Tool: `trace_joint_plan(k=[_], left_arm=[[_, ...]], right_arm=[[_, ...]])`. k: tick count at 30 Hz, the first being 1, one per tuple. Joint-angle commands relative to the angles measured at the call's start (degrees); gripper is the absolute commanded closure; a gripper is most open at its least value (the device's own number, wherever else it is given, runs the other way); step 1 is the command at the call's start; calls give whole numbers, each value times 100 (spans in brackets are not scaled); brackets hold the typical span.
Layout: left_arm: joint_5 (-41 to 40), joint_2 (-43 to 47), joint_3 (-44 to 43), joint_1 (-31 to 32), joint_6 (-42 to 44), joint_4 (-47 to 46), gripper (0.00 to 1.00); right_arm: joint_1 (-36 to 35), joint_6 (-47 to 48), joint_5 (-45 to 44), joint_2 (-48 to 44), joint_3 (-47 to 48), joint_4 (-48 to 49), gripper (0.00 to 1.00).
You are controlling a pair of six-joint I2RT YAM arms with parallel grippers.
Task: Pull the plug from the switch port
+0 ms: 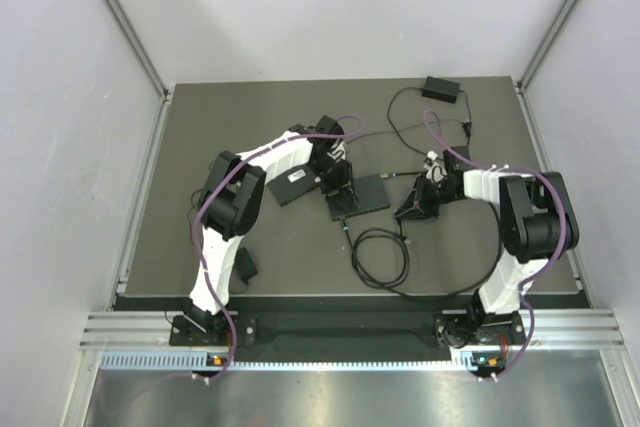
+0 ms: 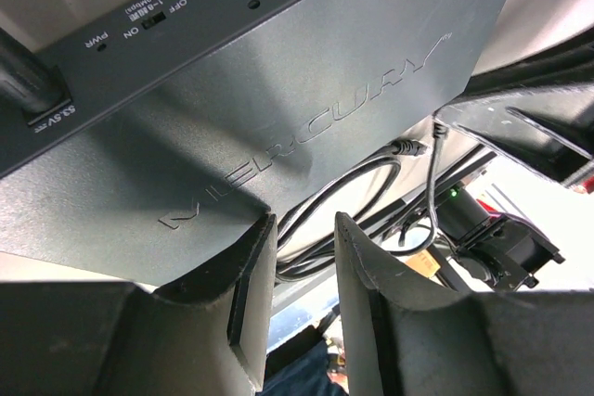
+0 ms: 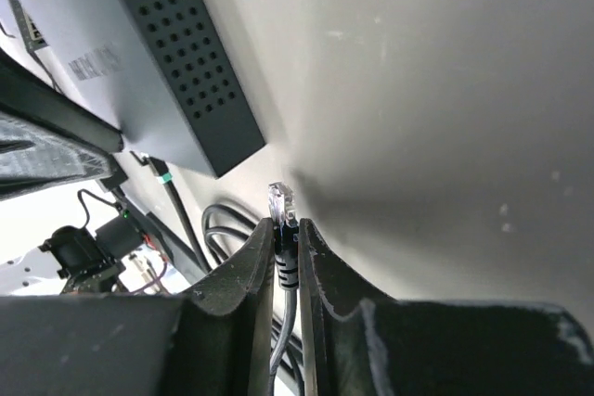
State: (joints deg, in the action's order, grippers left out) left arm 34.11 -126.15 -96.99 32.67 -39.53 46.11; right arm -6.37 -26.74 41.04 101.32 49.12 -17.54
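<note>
My right gripper carries the plug, already free of the switch (image 1: 368, 192), outward, away from the switch, next. It takes the plug up and to the right, toward the right edge of the table, and releases it above the tabletop (image 1: 468, 107).
The dark grey Mercury switch (image 1: 368, 192) lies mid-table; it also shows in the left wrist view (image 2: 278, 90) and in the right wrist view (image 3: 139, 53). My left gripper (image 1: 337, 179) is over its left end. Its fingers (image 2: 304, 224) stand slightly apart with nothing between them, the left fingertip (image 2: 255, 257) over the switch's edge. My right gripper (image 1: 405, 211) sits right of the switch. It (image 3: 286, 227) is shut on a clear-tipped network plug (image 3: 281, 201). The plug hangs free in the air, apart from the switch.
A coiled black cable (image 1: 382, 259) lies in front of the switch. A cable with a green band (image 3: 160, 176) runs by the switch's corner. A power adapter (image 1: 440, 88) sits at the back right, a black box (image 1: 293, 187) left of the switch, and a small black block (image 1: 245, 266) near the left arm.
</note>
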Motion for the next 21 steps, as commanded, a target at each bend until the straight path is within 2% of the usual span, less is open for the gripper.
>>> trace_joint_plan(k=[1, 9, 15, 21], left_arm=[[-377, 187, 49, 3, 77, -155, 63], [-897, 643, -83, 3, 296, 3, 63], [-1125, 802, -57, 3, 323, 39, 63], [-1187, 855, -22, 3, 341, 47, 63]], right_arm=[[-40, 3, -236, -481, 53, -222, 100], [-40, 55, -236, -1245, 931, -1417, 100], [-13, 415, -1510, -1887, 1863, -2437, 100], [31, 521, -1695, -2011, 2803, -3035, 100]])
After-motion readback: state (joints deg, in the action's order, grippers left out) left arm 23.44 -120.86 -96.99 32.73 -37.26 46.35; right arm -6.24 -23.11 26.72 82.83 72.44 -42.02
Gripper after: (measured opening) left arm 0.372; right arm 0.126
